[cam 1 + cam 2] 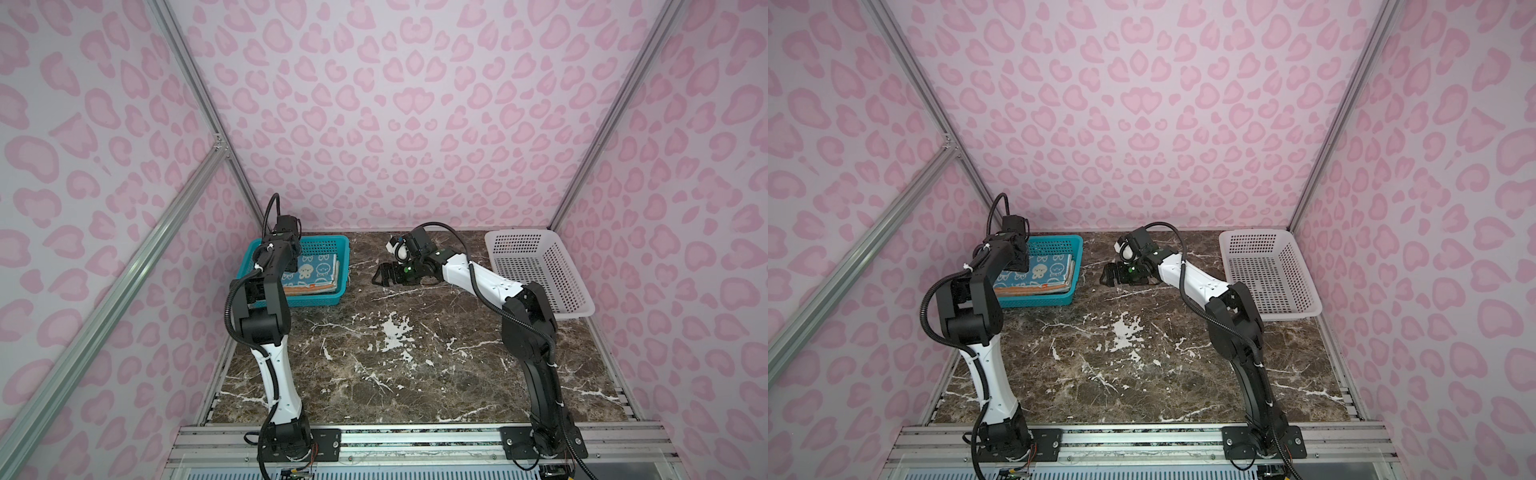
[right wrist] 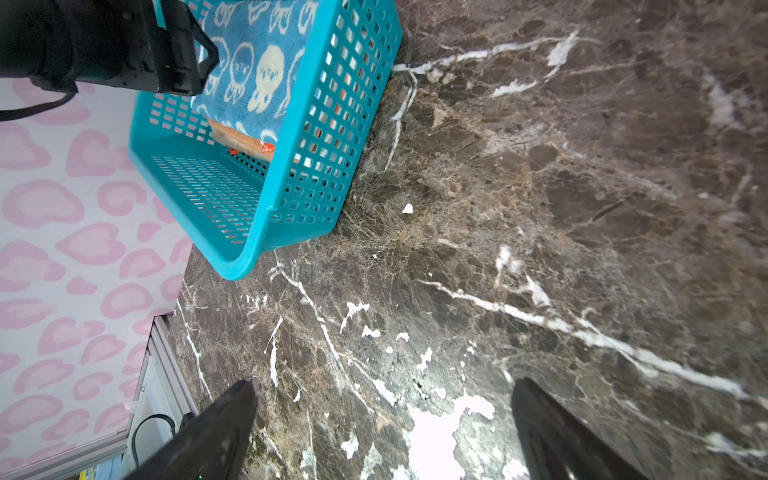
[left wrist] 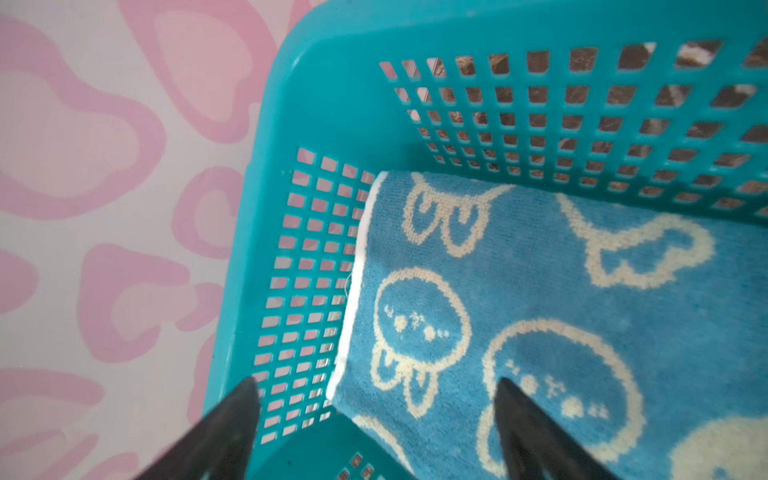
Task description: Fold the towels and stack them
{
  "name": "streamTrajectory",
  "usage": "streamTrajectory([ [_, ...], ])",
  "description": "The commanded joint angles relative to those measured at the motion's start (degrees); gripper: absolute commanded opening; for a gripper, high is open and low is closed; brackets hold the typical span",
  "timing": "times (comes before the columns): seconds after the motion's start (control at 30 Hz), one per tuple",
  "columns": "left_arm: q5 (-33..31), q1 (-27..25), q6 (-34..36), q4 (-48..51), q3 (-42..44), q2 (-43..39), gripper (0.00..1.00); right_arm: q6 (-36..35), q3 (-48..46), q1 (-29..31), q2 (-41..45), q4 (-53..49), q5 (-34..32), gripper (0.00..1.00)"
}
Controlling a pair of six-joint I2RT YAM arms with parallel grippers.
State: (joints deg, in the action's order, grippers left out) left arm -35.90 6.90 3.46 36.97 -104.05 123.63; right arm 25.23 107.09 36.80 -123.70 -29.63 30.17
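The right gripper should next swing across the bare marble and settle its open fingers over the white basket's rim facing the teal basket, since that rim stands clear.
A blue towel (image 1: 318,268) with white round-headed cartoon figures lies folded on top of a stack inside the teal basket (image 1: 328,239). An orange towel (image 1: 309,286) shows as an edge beneath it, and what lies lower I cannot make out. My left gripper (image 1: 291,272) hangs over the basket's left end. In the left wrist view the left gripper (image 3: 377,384) is open over a corner of the blue towel (image 3: 540,311), holding nothing. My right gripper (image 1: 380,276) is open and empty, low over the bare marble right of the basket. In the right wrist view the right gripper (image 2: 384,384) points at the marble, with the blue towel (image 2: 257,62) and orange towel (image 2: 241,141) farther off.
A white perforated basket (image 1: 515,232) stands at the back right and holds nothing that I can see. The teal basket (image 1: 1059,237) sits against the back left corner, close to the pink patterned wall. Dark marble tabletop (image 1: 395,365) stretches between the arms' bases.
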Motion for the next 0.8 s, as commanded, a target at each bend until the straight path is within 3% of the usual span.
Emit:
streamTrajectory([
  [0.0,1.2,-0.2,-2.0,1.1,-0.9,-3.8,0.97,-1.1,-1.0,0.0,1.4,-0.6,-1.2,0.98],
  [0.13,3.0,-1.7,-2.4,0.7,-0.3,-9.0,0.97,-3.7,-2.4,0.0,6.1,-4.0,-6.9,0.98],
  [0.33,2.9,-10.0,-0.2,-3.6,2.6,-20.2,0.97,-7.3,-5.1,-4.2,17.3,-13.7,-23.8,0.98],
  [0.53,-1.1,-25.7,2.5,-11.2,8.1,-30.3,0.97,-6.8,-14.1,-15.6,27.8,-15.7,-35.8,0.98],
  [0.67,-6.6,-38.6,5.9,-17.7,13.1,-33.1,0.97,-6.6,-19.6,-22.3,29.2,-17.2,-38.4,0.98],
  [0.77,-7.7,-46.2,4.9,-19.2,15.6,-32.8,0.97,-6.8,-24.0,-25.8,28.1,-17.5,-36.3,0.95],
])
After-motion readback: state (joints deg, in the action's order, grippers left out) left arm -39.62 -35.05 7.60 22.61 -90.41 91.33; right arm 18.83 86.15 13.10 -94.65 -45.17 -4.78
